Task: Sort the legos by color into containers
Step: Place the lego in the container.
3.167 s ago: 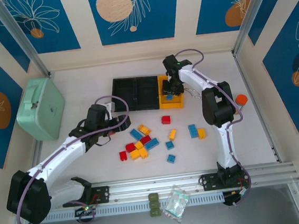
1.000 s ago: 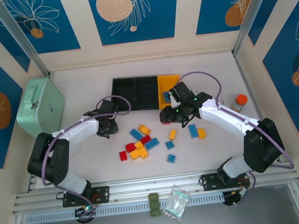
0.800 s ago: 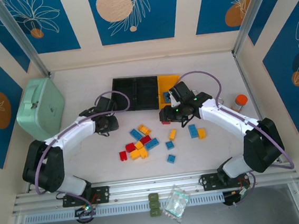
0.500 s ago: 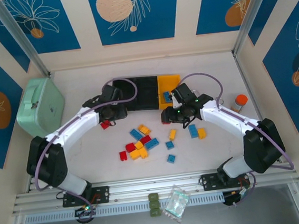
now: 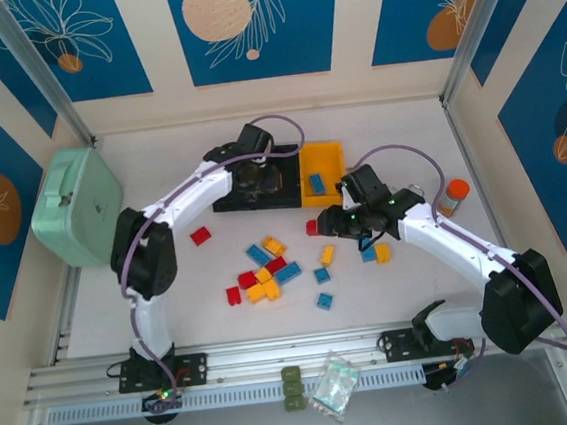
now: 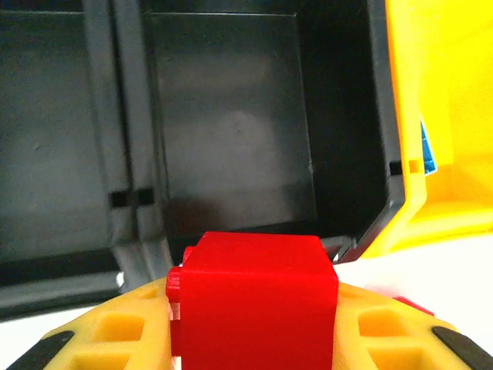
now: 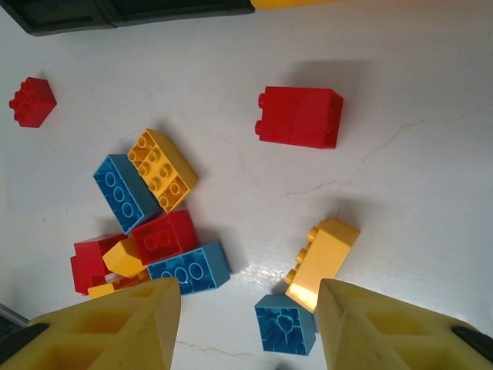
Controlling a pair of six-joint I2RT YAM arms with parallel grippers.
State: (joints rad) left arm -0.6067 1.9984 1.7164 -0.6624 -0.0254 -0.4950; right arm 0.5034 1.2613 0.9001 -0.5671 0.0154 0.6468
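The robot's left gripper will release the red lego (image 6: 253, 297) after it moves outward and down into the middle black bin (image 6: 233, 142), as the bin's empty bottom is below and outward of the gripper.
My left gripper (image 5: 251, 174) hangs over the black containers (image 5: 277, 163) and is shut on a red lego (image 6: 253, 297). The left wrist view looks past that brick into the middle black bin (image 6: 231, 131), with the yellow-orange bin (image 6: 451, 92) to its right. A blue lego (image 5: 316, 183) lies in the yellow-orange bin (image 5: 330, 153). My right gripper (image 5: 338, 223) is open above the table, with nothing between its fingers (image 7: 115, 324). Under it lie a small blue brick (image 7: 285, 324), a yellow brick (image 7: 322, 262) and a red brick (image 7: 300, 116). Several more legos cluster at mid-table (image 5: 264, 273).
A single red brick (image 5: 200, 236) lies left of the pile. A mint-green case (image 5: 77, 207) stands at the far left and an orange-capped bottle (image 5: 453, 194) at the right. Olive blocks (image 5: 293, 387) and a clear bag (image 5: 335, 383) rest on the near rail.
My left gripper has swung from the table left of the pile up and right to over the black bins, carrying a red brick. The right gripper has moved up and well nearer, from the yellow-orange bin to over the table.
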